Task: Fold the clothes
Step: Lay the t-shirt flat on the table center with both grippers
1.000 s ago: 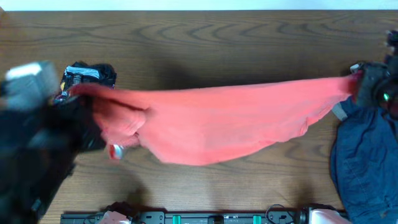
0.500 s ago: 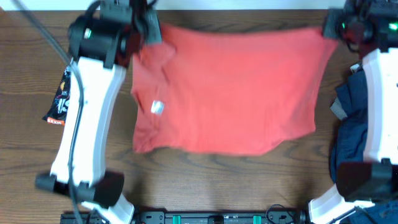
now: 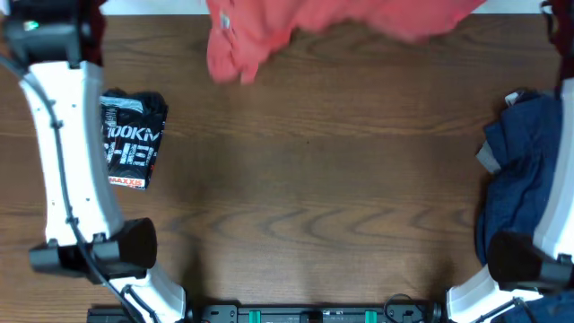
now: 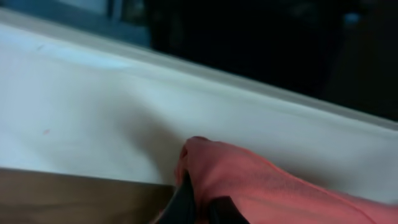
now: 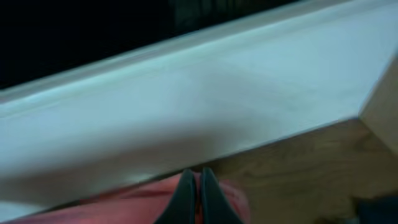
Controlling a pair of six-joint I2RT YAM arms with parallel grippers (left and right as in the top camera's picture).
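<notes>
I will move my right gripper with its shirt corner back and down to the bare wood beside the navy heap and let go of it there, because that part of the wood is clear.
The coral-red T-shirt [image 3: 332,22] hangs stretched along the table's far edge, mostly cut off by the top of the overhead view. My left gripper [image 4: 200,202] is shut on one corner of it [image 4: 261,186]. My right gripper [image 5: 196,193] is shut on the other corner [image 5: 124,208]. Both grippers are out of the overhead view; only the arms show. A black white-lettered tee [image 3: 132,139] lies folded at the left. A heap of dark navy garments [image 3: 520,179] lies at the right.
A white wall ledge [image 4: 93,112] runs behind the table's far edge, also in the right wrist view [image 5: 186,106]. My left arm [image 3: 63,144] and right arm [image 3: 547,260] stand along the table's sides. Bare wood [image 3: 314,197] shows in the middle.
Both grippers have carried the red T-shirt away from me to the far edge, lifting it off the table. The black tee at the left has come into full view.
</notes>
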